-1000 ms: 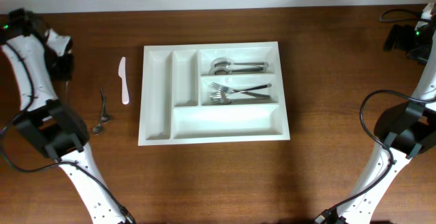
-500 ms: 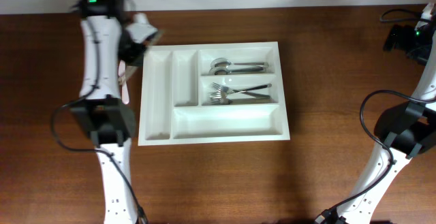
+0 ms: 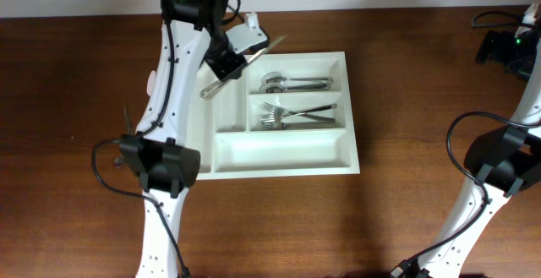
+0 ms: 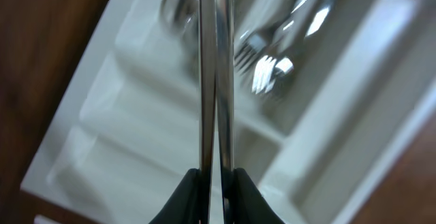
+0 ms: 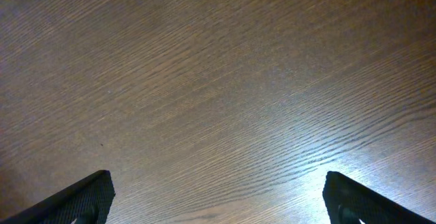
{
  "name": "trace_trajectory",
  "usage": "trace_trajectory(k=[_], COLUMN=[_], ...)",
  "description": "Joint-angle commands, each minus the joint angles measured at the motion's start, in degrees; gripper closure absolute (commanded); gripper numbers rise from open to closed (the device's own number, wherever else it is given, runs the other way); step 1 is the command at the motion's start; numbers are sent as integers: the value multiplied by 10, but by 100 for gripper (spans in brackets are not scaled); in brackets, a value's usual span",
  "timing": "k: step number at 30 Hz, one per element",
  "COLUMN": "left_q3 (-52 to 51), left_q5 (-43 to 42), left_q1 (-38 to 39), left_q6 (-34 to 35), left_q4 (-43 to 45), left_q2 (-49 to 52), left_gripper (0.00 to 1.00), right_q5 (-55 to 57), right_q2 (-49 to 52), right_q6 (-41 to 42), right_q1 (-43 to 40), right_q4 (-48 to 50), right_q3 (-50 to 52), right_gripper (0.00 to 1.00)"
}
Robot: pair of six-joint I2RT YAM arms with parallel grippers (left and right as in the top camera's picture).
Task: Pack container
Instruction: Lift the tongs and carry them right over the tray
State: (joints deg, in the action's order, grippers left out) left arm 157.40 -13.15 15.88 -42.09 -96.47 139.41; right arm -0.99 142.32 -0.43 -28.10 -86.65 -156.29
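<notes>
I should take the metal tongs [image 3: 215,84] back over the container's long near section [image 3: 284,151], turn the tongs lengthwise, and lower my left gripper to release them, because that section is empty.
The white container [image 3: 279,168] lies mid-table, with spoons [image 3: 292,82] and forks [image 3: 292,113] in two of its right-hand compartments. My left gripper [image 3: 239,54] is above its upper left corner, shut on long metal tongs [image 3: 215,84] that slant over the two narrow compartments. In the left wrist view the fingers [image 4: 185,193] pinch the thin tongs [image 4: 214,81], their two arms side by side, above the container [image 4: 136,135] and the blurred forks [image 4: 272,67]. My right gripper [image 5: 216,193] is open and empty over bare wood at the table's far right.
A white plastic knife [image 3: 152,82] lies left of the container, mostly hidden by my left arm. A small dark utensil [image 3: 127,126] lies further left. My right arm's base and cables [image 3: 499,155] stand at the right edge.
My left arm has swung from the far left edge rightward to above the container's upper left corner, and now carries the metal tongs. The right arm has not moved.
</notes>
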Motion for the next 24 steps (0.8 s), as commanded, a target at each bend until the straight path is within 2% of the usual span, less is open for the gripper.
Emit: trace_trajectory(k=[1,9,18,24], left_q3=[12,-6,-196,-253], left_q5=[-97,-42,83,82], left_q1=[20,87,125,127], left_q6=[-11,-7,-7,26], left_q4=[-2,-2,0,-2], left_q2=[-64,-83,-83,-83], left_gripper=[98,98,98,98], right_q5=[-1,-1,-1,-1], right_q2=[-22,-22,-22,-22], right_q6=[1,1,1,1], right_q1=[-4,-4,-4,-4], right_q4=[1,1,1,1], right_q3=[3,3,3,3], right_gripper=[1,1,1,1])
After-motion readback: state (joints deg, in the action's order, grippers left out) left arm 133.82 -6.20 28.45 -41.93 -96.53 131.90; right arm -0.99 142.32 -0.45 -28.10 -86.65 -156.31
